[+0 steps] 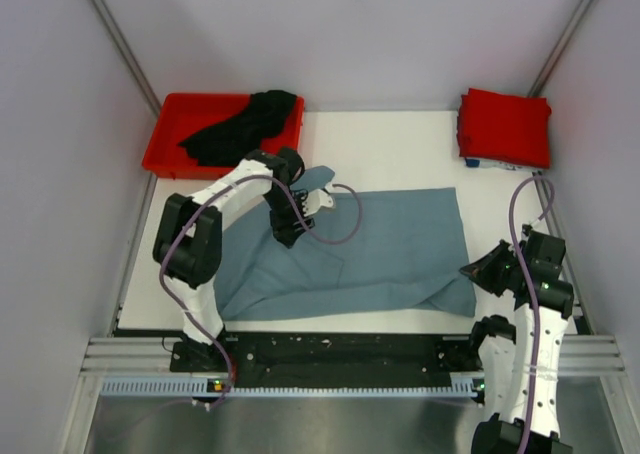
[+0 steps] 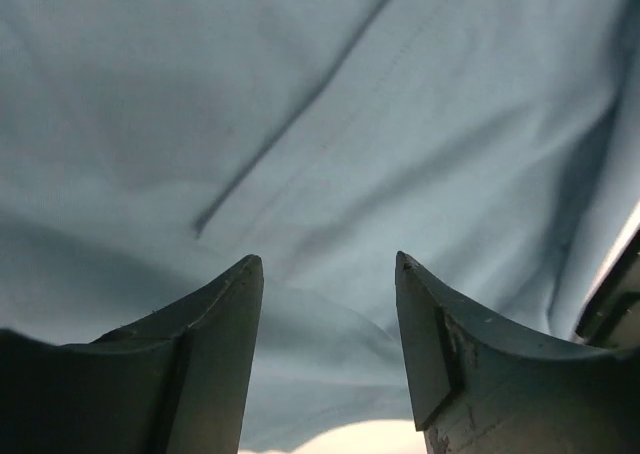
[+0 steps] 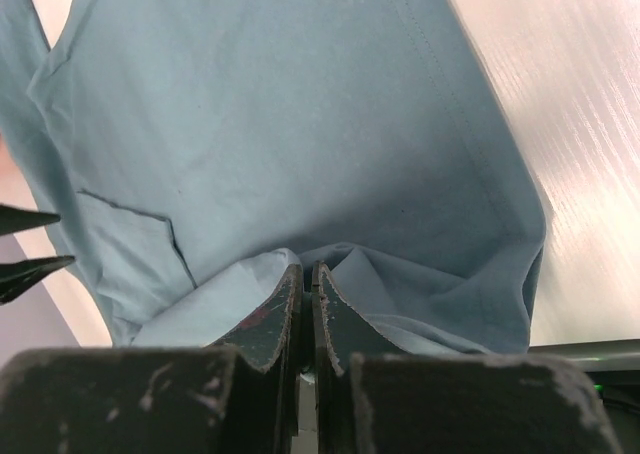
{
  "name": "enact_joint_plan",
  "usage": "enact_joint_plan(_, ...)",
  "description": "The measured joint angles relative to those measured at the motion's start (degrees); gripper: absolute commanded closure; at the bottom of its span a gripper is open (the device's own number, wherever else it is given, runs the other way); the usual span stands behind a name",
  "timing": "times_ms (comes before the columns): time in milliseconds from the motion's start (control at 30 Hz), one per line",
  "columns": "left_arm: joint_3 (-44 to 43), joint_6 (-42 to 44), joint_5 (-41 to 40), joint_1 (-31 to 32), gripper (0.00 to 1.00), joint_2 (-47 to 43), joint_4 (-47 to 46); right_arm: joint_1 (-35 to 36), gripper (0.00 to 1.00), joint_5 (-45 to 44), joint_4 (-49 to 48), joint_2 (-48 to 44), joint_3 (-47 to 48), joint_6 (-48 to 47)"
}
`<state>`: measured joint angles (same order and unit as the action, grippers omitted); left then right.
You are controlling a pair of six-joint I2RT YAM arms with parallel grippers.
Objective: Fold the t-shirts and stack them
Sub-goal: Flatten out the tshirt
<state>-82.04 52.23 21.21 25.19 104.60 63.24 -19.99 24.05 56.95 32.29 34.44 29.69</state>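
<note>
I will lower my left gripper toward the left in the wrist view onto the hem's end (image 2: 203, 227), as its open fingers still hang above and beside that hem.
The grey-blue t-shirt (image 1: 390, 249) lies spread across the middle of the table, rumpled along its near edge. My left gripper (image 1: 287, 230) is open and hangs just above the shirt's left part; in the left wrist view its jaws (image 2: 328, 264) stand wide apart over the cloth (image 2: 330, 124). My right gripper (image 1: 474, 271) is shut on the shirt's near right corner; the cloth (image 3: 300, 114) bunches around the closed tips (image 3: 308, 267). The red t-shirt (image 1: 505, 126) lies folded at the back right. The black t-shirt (image 1: 245, 124) lies crumpled in the red bin (image 1: 172, 142).
The red plastic bin stands at the back left corner. A small blue and white thing (image 1: 488, 161) shows under the red shirt's near edge. Bare white table (image 1: 400, 144) lies behind the grey-blue shirt. Grey walls close in both sides.
</note>
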Motion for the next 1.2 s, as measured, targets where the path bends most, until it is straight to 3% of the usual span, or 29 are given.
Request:
enact_joint_plan(300, -1.4, 4.1, -0.1, -0.2, 0.36, 8.2, -4.3, 0.0, 1.00, -0.3, -0.1, 0.0, 0.0, 0.0)
enact_joint_plan(433, -1.8, 5.4, -0.9, -0.2, 0.40, 10.6, -5.4, 0.0, 1.00, -0.4, -0.1, 0.1, 0.0, 0.0)
enact_joint_plan(533, -2.2, 6.1, -1.6, -0.2, 0.50, 10.8, -5.6, 0.0, 1.00, -0.4, -0.2, 0.1, 0.0, 0.1)
enact_joint_plan(667, -2.4, 6.7, -3.1, -0.2, 0.74, 11.2, -5.9, 0.0, 1.00, -0.4, -0.3, 0.1, 0.0, 0.2)
enact_joint_plan(900, -2.7, 7.6, -4.3, -0.2, 1.00, 11.3, -4.4, 0.0, 1.00, -0.4, -0.3, 0.2, 0.0, 0.2)
enact_joint_plan(1200, -5.9, 5.5, -5.1, -0.2, 1.00, 11.2, -0.7, 0.0, 1.00, -0.4, -0.4, 0.2, 0.0, 0.2)
